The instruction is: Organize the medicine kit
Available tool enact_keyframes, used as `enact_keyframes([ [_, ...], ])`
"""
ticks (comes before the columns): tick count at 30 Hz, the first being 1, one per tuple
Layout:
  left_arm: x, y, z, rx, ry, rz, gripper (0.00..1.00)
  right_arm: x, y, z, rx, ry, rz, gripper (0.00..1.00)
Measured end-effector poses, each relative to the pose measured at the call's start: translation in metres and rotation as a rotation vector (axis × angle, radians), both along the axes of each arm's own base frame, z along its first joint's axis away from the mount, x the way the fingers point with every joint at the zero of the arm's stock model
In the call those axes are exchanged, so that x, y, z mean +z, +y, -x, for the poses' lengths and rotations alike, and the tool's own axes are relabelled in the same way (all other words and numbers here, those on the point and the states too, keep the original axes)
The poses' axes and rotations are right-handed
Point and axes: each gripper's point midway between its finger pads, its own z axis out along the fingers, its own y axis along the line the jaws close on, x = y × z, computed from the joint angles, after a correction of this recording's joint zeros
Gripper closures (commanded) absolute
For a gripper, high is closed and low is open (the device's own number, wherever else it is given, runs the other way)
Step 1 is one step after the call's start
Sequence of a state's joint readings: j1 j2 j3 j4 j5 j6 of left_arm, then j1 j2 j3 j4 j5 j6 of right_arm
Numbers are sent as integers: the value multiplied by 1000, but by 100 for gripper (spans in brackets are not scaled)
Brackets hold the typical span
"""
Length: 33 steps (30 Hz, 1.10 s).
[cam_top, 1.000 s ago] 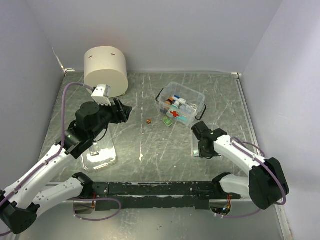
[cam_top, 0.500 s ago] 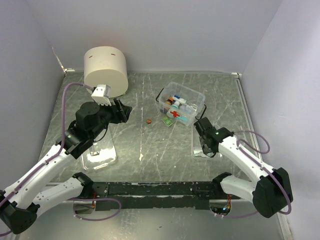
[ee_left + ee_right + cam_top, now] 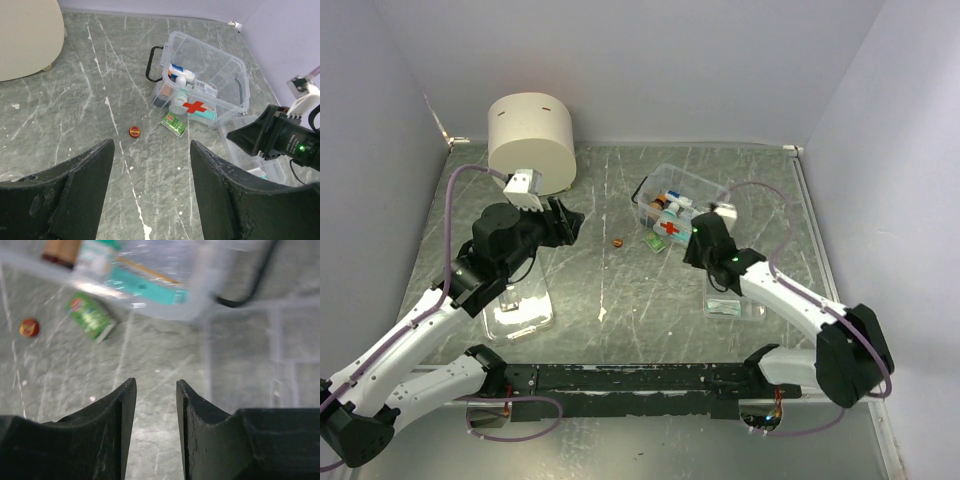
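The red cap [image 3: 617,242] is outside the kit. My right gripper will next move past the green packet [image 3: 655,244], toward the left in the top view, and down onto the cap.
The medicine kit [image 3: 682,196] is a clear box with a red cross and black handles, open, with bottles and packets inside. It also shows in the left wrist view [image 3: 220,56] and the right wrist view [image 3: 165,260]. A green packet [image 3: 655,244] and a small red cap [image 3: 617,242] lie on the table just in front of it. My right gripper [image 3: 690,250] is open and empty, low beside the kit's near corner, with the green packet [image 3: 91,316] ahead and to the left. My left gripper [image 3: 570,225] is open and empty, held above the table left of the cap [image 3: 134,131].
A clear tray with compartments [image 3: 732,296] lies flat under my right arm. Another clear tray [image 3: 518,312] lies under my left arm. A large cream cylinder [image 3: 530,140] stands at the back left. Walls close in the table on three sides.
My right gripper has moved from over the clear tray forward and left to the kit's near corner. The left arm has not moved.
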<state>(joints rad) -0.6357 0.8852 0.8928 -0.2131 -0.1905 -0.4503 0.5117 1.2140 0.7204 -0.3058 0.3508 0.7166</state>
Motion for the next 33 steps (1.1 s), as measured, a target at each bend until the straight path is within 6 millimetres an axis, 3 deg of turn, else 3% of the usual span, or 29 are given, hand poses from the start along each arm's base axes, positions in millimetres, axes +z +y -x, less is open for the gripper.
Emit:
enact_keyframes([
  [7, -6, 0, -3, 12, 15, -11, 27, 10, 90, -18, 369, -84, 97, 58],
  [11, 0, 11, -1, 55, -11, -2, 27, 9, 132, -31, 467, -92, 114, 52],
  [17, 10, 22, 1, 97, -41, 16, 27, 2, 193, -54, 544, -78, 129, 50],
  [21, 10, 22, 1, 97, -41, 16, 27, -13, 208, -68, 539, -42, 159, 50],
  [26, 10, 22, 1, 100, -41, 17, 27, -42, 212, -77, 522, 34, 214, 51],
  [31, 14, 25, 2, 111, -49, 25, 27, -76, 207, -72, 531, 121, 262, 52],
  [33, 14, 26, 2, 116, -52, 28, 27, -78, 207, -71, 532, 130, 267, 53],
])
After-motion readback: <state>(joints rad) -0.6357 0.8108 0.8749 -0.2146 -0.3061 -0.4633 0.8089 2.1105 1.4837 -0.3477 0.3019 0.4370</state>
